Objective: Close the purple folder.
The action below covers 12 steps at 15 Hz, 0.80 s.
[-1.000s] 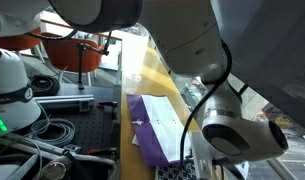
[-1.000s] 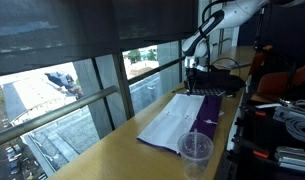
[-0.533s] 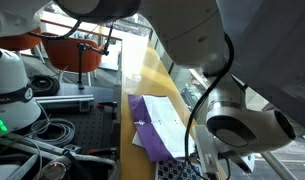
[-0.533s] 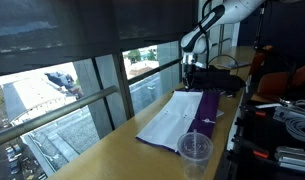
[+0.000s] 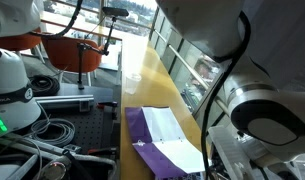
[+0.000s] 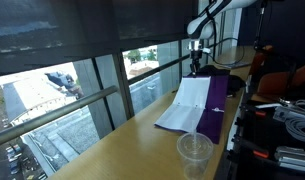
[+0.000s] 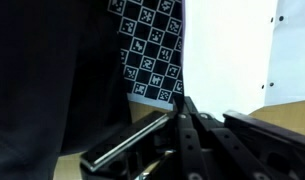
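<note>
The folder (image 6: 218, 100) is still open. The top edge of its raised half in my gripper should next go up, then over toward the flat page (image 6: 178, 118), and then I should let it go.
The purple folder (image 6: 218, 100) lies open on the yellow wooden tabletop (image 6: 132, 150), white sheets (image 6: 190, 100) showing inside. Its far half is raised off the table and stands tilted up. My gripper (image 6: 197, 64) is at the top edge of that raised half and appears shut on it. In an exterior view the folder (image 5: 140, 128) shows a white page (image 5: 164, 130) and the purple back of the lifted cover (image 5: 177, 157). In the wrist view my gripper (image 7: 182, 108) has its fingers together on a thin edge, with white paper (image 7: 232, 50) beyond.
A clear plastic cup (image 6: 195, 154) stands on the near end of the tabletop. A black-and-white checker board (image 7: 147, 45) lies under the gripper. A window rail (image 6: 92, 105) runs along one side of the table; cables and equipment (image 5: 32, 130) crowd the other.
The gripper has risen and pulled the folder's far half up from flat to a steep tilt. The white pages lifted with it.
</note>
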{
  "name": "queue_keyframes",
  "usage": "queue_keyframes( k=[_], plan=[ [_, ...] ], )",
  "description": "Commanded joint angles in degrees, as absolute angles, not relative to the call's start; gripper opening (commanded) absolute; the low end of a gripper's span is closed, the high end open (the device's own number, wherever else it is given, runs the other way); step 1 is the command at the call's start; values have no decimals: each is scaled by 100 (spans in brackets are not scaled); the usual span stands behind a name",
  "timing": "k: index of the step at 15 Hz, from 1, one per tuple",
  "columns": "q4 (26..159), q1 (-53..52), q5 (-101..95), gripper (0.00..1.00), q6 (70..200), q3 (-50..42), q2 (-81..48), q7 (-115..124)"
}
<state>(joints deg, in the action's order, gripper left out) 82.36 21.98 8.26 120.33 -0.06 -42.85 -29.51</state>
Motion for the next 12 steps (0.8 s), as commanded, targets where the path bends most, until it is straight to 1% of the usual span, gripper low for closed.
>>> queue_keyframes(
  k=[1,7,12],
  plan=[
    [8199,2334,551,0,11900,-228,-3928,-3226],
    [7728,2314,593,0,11871,-230,-3723,-3271],
    [8257,2096,602,0,12088,-159,-3492,-3230]
  ],
)
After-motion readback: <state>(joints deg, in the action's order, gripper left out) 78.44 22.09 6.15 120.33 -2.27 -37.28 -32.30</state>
